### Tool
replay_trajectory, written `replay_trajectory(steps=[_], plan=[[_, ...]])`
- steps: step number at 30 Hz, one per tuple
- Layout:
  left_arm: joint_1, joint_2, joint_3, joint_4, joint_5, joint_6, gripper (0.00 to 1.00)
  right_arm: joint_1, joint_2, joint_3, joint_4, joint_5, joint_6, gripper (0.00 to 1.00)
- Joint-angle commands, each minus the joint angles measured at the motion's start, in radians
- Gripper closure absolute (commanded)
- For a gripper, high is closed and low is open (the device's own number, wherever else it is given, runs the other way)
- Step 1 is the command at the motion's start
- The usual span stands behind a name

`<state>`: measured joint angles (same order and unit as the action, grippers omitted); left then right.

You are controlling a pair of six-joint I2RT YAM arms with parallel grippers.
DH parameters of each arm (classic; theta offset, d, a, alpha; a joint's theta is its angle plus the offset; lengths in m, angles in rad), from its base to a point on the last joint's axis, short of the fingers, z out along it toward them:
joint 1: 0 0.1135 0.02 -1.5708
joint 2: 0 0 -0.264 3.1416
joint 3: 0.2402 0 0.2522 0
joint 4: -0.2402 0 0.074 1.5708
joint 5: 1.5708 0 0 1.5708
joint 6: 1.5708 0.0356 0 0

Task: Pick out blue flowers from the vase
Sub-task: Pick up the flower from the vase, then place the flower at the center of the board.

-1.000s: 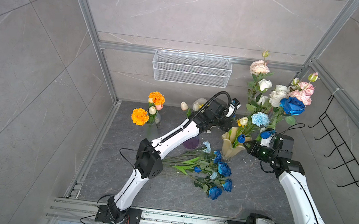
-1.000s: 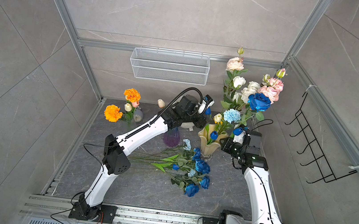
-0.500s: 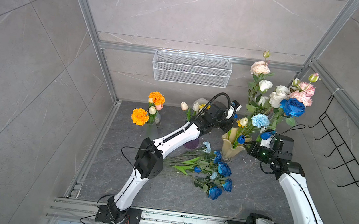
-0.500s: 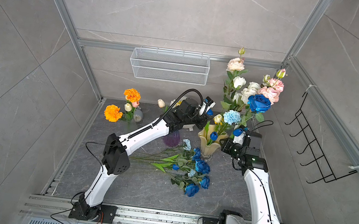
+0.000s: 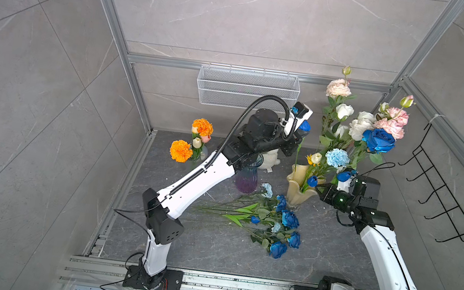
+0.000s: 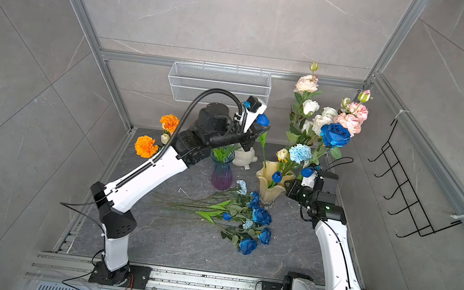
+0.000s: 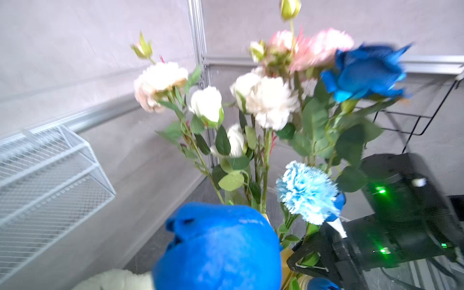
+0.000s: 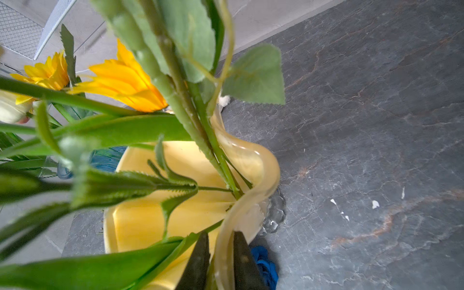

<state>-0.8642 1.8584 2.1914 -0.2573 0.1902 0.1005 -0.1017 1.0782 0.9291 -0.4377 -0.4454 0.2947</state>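
Observation:
Next, my left gripper comes back and down over the leaves of the picked blue flowers (image 5: 265,211), releasing the stem, as they lie below, nearer my base.
The yellow wavy vase (image 5: 299,190) (image 6: 269,183) (image 8: 140,221) stands at the right of the floor. It holds a deep-blue rose (image 5: 379,139) (image 7: 364,72), a pale-blue carnation (image 5: 337,158) (image 7: 307,192) and small blue tulip buds (image 5: 312,180). My left gripper (image 5: 300,136) (image 6: 260,130) is shut on the stem of a blue tulip (image 5: 304,126) (image 6: 263,120) raised above the vase; its bud (image 7: 218,248) hides the jaws in the left wrist view. My right gripper (image 5: 320,189) (image 8: 221,261) is shut on the vase rim. Several picked blue flowers (image 5: 278,223) lie on the floor.
White, cream and pink flowers (image 5: 359,125) crowd the same vase. A purple glass vase (image 5: 246,177), orange marigolds (image 5: 181,151) and a white plush toy (image 5: 271,159) stand at the back. A wire basket (image 5: 246,89) hangs on the back wall, a black rack (image 5: 440,201) on the right wall.
My left gripper has shut on the blue tulip's stem and risen with it, so the bud now shows beside the wrist. The right arm has not moved.

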Motion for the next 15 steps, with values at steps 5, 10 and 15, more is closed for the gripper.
replay_trajectory(steps=[5,10,15], plan=[[0.001,-0.258,-0.005,-0.145,-0.018,0.115,1.00,0.012,-0.014,0.026,-0.018,-0.073,0.047,1.00],[0.001,-0.426,-0.052,-0.378,-0.148,0.216,1.00,0.012,-0.011,0.033,-0.016,-0.076,0.046,1.00],[-0.017,-0.505,-0.154,-0.648,-0.375,0.322,1.00,0.012,-0.004,0.037,-0.010,-0.084,0.048,1.00]])
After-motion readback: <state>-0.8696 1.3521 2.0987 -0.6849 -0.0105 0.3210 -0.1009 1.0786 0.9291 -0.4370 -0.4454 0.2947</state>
